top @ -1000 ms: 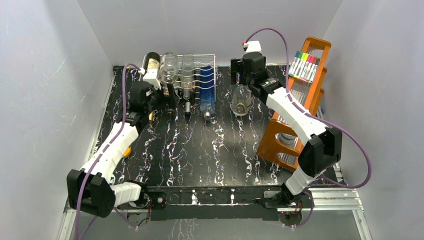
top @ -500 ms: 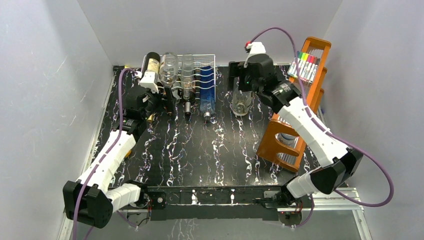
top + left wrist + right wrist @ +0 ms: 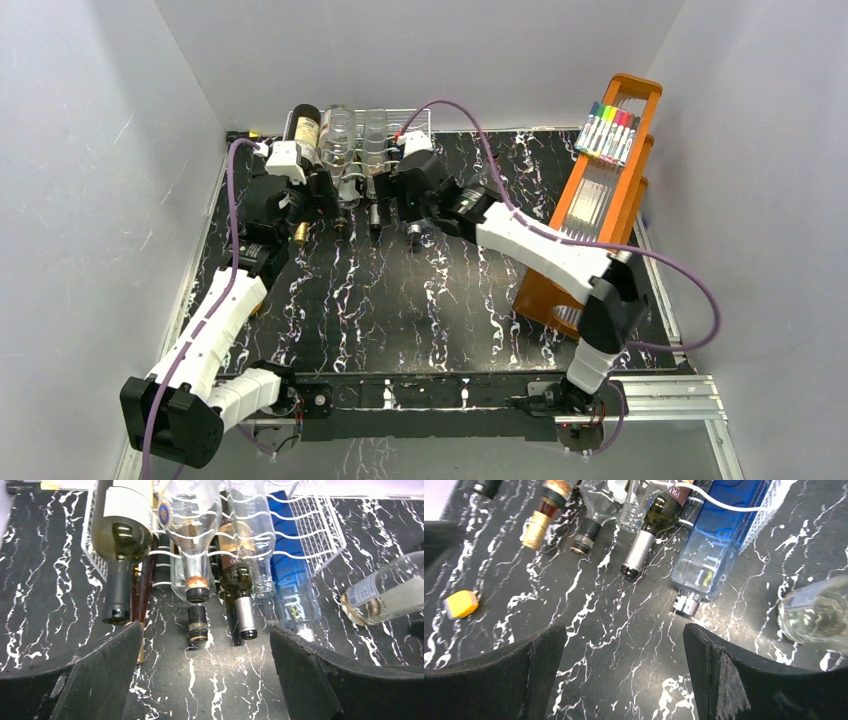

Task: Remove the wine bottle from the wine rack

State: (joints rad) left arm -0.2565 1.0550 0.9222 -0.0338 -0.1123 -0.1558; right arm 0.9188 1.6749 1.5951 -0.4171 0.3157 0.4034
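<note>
The clear bottle's neck sticks out past the wires by the blue bottle point(image 3: 719, 540), and my right gripper will turn and move outward onto that neck next.
The silver wire wine rack point(image 3: 417, 124) stands at the back left and holds several bottles lying with their necks toward me. In the left wrist view the rack point(image 3: 320, 530) holds a dark green bottle with a white label point(image 3: 122, 545), a clear bottle point(image 3: 192, 535), a dark bottle with a silver cap point(image 3: 242, 605) and a blue bottle point(image 3: 295, 585). My left gripper point(image 3: 325, 200) point(image 3: 205, 640) is open and empty just before the necks. My right gripper point(image 3: 408, 208) point(image 3: 623, 635) is open and empty, over the table in front of the blue bottle point(image 3: 719, 540).
A clear bottle with pale liquid point(image 3: 390, 592) point(image 3: 819, 612) is on the table right of the rack. A tall orange wooden rack point(image 3: 600, 190) with coloured markers point(image 3: 610, 130) stands at the right. A small yellow object point(image 3: 460, 603) lies on the table at the left.
My right arm has swung left from the clear bottle on the table to the front of the rack. My left gripper has shifted slightly toward the front and left.
</note>
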